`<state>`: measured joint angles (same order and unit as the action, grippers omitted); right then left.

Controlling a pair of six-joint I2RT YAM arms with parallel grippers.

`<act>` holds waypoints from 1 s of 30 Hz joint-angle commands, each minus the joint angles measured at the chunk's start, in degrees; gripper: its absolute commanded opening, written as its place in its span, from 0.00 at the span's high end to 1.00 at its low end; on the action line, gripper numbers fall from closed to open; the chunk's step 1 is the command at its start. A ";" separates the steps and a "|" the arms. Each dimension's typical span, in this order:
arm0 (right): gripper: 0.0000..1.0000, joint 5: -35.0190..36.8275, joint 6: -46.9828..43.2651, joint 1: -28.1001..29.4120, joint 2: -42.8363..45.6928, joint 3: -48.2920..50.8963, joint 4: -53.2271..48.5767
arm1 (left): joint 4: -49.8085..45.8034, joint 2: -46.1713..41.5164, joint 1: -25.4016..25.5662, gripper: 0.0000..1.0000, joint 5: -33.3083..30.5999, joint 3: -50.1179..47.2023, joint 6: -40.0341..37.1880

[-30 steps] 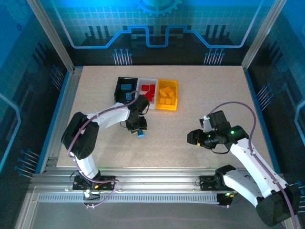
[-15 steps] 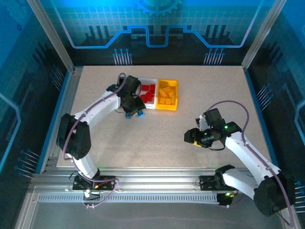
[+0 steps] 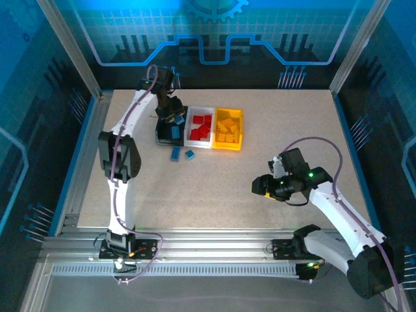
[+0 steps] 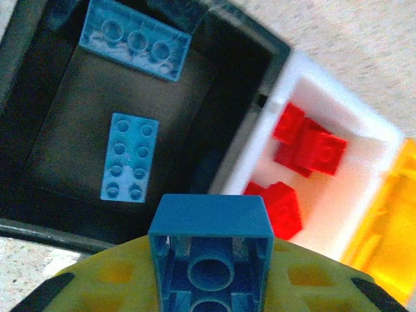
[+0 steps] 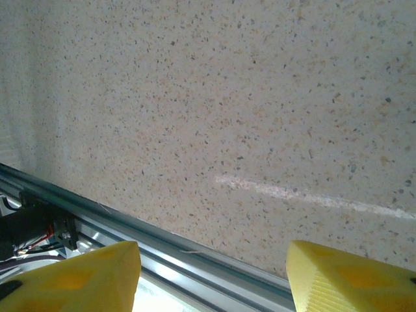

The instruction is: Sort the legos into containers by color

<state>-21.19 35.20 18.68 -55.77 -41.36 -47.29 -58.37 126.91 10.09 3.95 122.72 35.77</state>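
Note:
The robot needs to lower its left gripper into the black container next, toward the container's bare bottom [image 3: 182, 132] [image 4: 172, 153] beside the studded blue lego, and let go, because this container holds the blue ones.
My left gripper [image 4: 209, 266] is shut on a blue lego [image 4: 209, 224] whose hollow underside faces the wrist camera. It hangs over the near rim of the black container [image 4: 78, 130], which holds two flat blue legos [image 4: 130, 166]. In the white container [image 4: 374, 133] beside it lie red legos [image 4: 305, 146]; the yellow container [image 4: 390, 240] follows. From above, the left gripper [image 3: 170, 118] sits over the black container [image 3: 162, 133], next to the white [image 3: 200, 127] and yellow [image 3: 229, 129] ones. Two blue legos [image 3: 175, 153] lie on the table in front. My right gripper [image 3: 260, 187] is open and holds nothing.
The right wrist view looks past open yellow fingers [image 5: 344, 279] at speckled table [image 5: 247, 97] and a metal rail [image 5: 162, 240] along its edge. Frame posts [image 3: 71, 52] stand at the back corners. The left arm [image 3: 120, 156] stretches along the table's left side.
The left arm has swung from mid-table back to the black container, carrying the blue lego. Two blue legos it covered now show on the table. The right arm has barely shifted.

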 commanded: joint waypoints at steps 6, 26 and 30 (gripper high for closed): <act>0.37 3.03 1.78 -0.31 5.37 -0.15 -6.19 | -6.54 5.63 -1.83 0.72 -0.06 6.03 -4.96; 0.33 2.32 1.95 -0.22 7.23 1.12 -6.55 | -4.84 -2.42 -1.36 0.35 -2.69 -4.38 -7.61; 0.33 1.07 0.87 -0.22 5.24 0.94 -4.75 | -0.65 -12.13 1.47 0.35 -5.49 -18.73 -9.71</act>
<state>-18.46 37.21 18.68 -49.78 -40.80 -53.10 -60.66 122.67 9.45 1.19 109.97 28.95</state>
